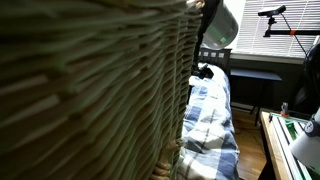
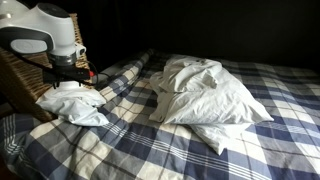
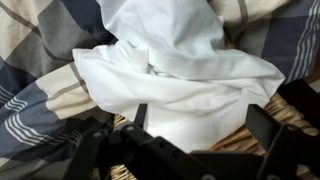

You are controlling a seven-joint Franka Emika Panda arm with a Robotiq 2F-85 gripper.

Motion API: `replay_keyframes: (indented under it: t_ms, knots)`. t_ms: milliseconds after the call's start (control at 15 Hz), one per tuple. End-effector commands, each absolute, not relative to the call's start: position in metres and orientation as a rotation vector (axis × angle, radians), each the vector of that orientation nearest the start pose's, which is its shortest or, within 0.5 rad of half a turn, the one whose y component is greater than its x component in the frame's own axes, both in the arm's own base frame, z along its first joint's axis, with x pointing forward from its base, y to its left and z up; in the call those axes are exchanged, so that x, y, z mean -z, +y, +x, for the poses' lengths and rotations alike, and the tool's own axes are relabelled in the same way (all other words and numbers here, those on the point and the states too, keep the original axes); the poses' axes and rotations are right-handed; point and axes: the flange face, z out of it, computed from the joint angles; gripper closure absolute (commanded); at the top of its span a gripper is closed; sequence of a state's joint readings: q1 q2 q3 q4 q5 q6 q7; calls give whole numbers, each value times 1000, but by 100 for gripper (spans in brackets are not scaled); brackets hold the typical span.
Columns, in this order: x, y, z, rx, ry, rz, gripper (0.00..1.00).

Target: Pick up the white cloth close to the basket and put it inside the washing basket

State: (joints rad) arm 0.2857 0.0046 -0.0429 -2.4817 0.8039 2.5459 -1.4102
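My fingers still hang above the cloth's edge by the basket point(image 2: 20, 75), so my gripper comes down to the cloth's crumpled middle next, away from the wicker.
A crumpled white cloth point(image 2: 75, 103) lies on the checked bed next to the wicker washing basket point(image 2: 20, 75). In the wrist view the cloth point(image 3: 180, 70) fills the middle, and its near edge lies over the basket's woven rim point(image 3: 235, 137). My gripper point(image 3: 200, 125) is open, with one dark finger on each side of the cloth's near edge. In an exterior view the gripper point(image 2: 66, 68) hangs just above the cloth, below the white arm. In an exterior view the basket wall point(image 1: 90, 90) fills the left side and hides the cloth.
A larger heap of white bedding and pillows point(image 2: 205, 95) lies in the middle of the blue checked bed point(image 2: 150, 150). A desk edge point(image 1: 285, 140) and a bright blinded window point(image 1: 275, 30) are beyond the bed.
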Motion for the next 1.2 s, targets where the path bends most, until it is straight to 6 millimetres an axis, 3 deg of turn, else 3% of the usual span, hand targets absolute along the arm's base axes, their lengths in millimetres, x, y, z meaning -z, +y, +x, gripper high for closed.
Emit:
replay_keyframes:
  t_ms: [0, 200, 400, 800, 1133]
  knots:
    - [-259, 83, 479, 423, -1443, -2353, 0]
    - [-239, 61, 487, 435, -1531, -2330, 0]
    - [-219, 53, 491, 419, -1598, -2256, 0]
    - [-195, 78, 494, 465, -1683, -2022, 0]
    - [-170, 87, 508, 483, -1614, -2074, 0]
